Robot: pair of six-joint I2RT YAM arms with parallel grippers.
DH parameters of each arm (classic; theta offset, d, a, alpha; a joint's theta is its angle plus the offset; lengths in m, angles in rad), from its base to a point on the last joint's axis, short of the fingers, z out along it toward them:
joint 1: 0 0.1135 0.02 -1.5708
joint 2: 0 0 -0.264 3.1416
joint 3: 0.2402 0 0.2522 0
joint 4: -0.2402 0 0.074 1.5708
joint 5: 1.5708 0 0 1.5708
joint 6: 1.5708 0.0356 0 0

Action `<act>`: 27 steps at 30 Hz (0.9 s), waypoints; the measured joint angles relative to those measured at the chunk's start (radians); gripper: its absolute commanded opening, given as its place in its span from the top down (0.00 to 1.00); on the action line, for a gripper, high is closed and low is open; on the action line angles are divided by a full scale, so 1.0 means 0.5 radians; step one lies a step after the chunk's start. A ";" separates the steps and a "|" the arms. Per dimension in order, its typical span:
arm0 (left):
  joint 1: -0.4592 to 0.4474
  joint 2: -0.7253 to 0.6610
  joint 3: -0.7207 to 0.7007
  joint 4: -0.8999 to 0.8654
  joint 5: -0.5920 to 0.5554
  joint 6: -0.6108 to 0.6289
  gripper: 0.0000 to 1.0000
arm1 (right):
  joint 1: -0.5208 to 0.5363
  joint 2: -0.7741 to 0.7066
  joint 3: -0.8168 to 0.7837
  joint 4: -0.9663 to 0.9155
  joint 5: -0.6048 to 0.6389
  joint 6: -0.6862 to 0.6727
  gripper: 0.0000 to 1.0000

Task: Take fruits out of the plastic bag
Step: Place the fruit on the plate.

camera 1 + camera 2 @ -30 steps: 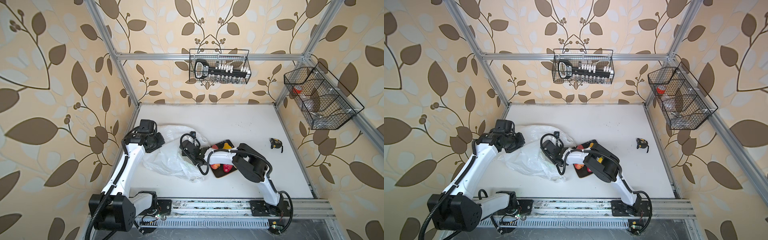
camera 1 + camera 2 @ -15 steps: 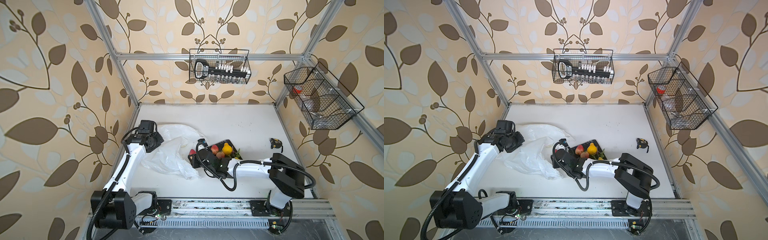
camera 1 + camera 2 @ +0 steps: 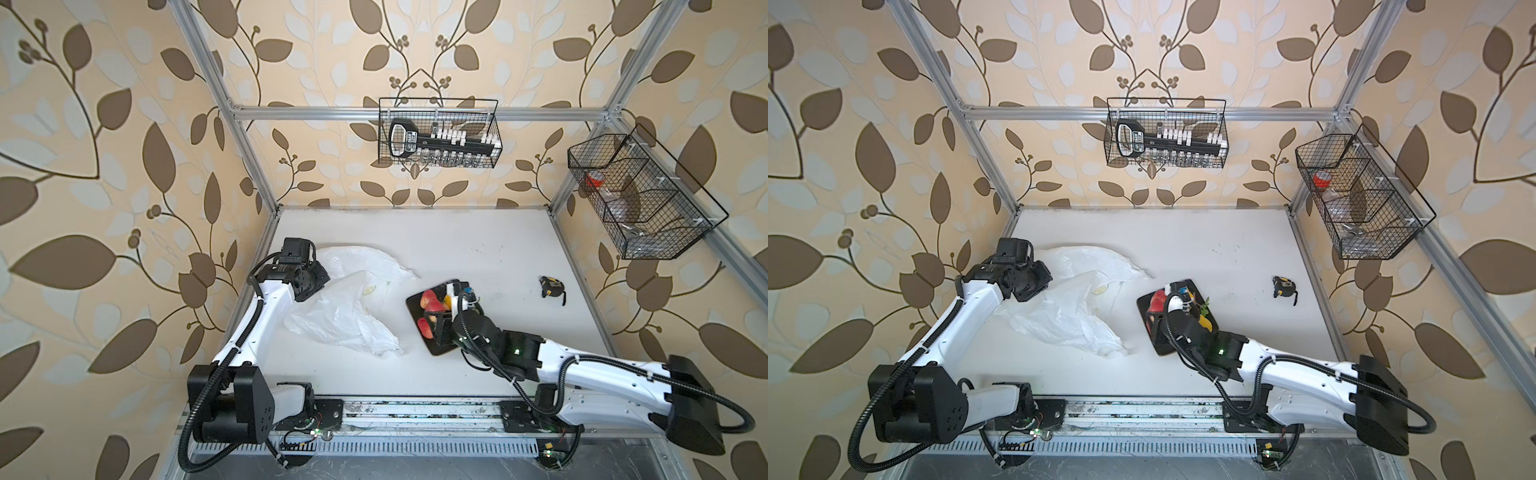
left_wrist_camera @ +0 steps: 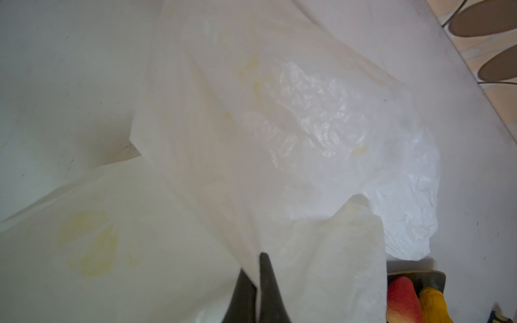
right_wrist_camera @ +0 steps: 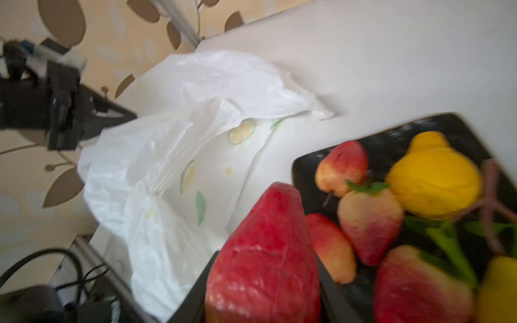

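The right gripper moves away from the bag (image 3: 340,316) and down over the green leaves beside the yellow lemon next, since red fruits crowd the tray's bag-side edge.
The crinkly white plastic bag (image 3: 340,316) (image 3: 1067,316) lies partly lifted at the left of the table. My left gripper (image 3: 321,286) (image 4: 256,263) is shut on a fold of the bag (image 4: 279,125) at its far left edge. My right gripper (image 3: 428,330) (image 5: 263,279) is shut on a large red fruit (image 5: 263,251) (image 3: 424,328), held over the bag-side edge of the black tray (image 3: 440,353) (image 5: 307,167). In the tray lie several fruits: a yellow lemon (image 5: 433,179), a strawberry (image 5: 369,223) and a red-yellow peach (image 5: 344,165). No fruit shows through the bag.
A black-and-yellow tape measure (image 3: 552,286) (image 3: 1284,287) lies right of the tray. A wire basket (image 3: 438,139) hangs on the back wall and another wire basket (image 3: 640,199) on the right wall. Aluminium frame posts stand at the table's corners.
My right arm has swung from the bag's mouth to the right and now holds the red fruit over the tray. The left gripper has stayed on the bag.
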 measured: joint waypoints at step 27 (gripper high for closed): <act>-0.012 0.686 0.414 -0.002 0.192 0.184 0.89 | -0.552 0.252 -0.144 0.130 -0.304 -0.144 0.28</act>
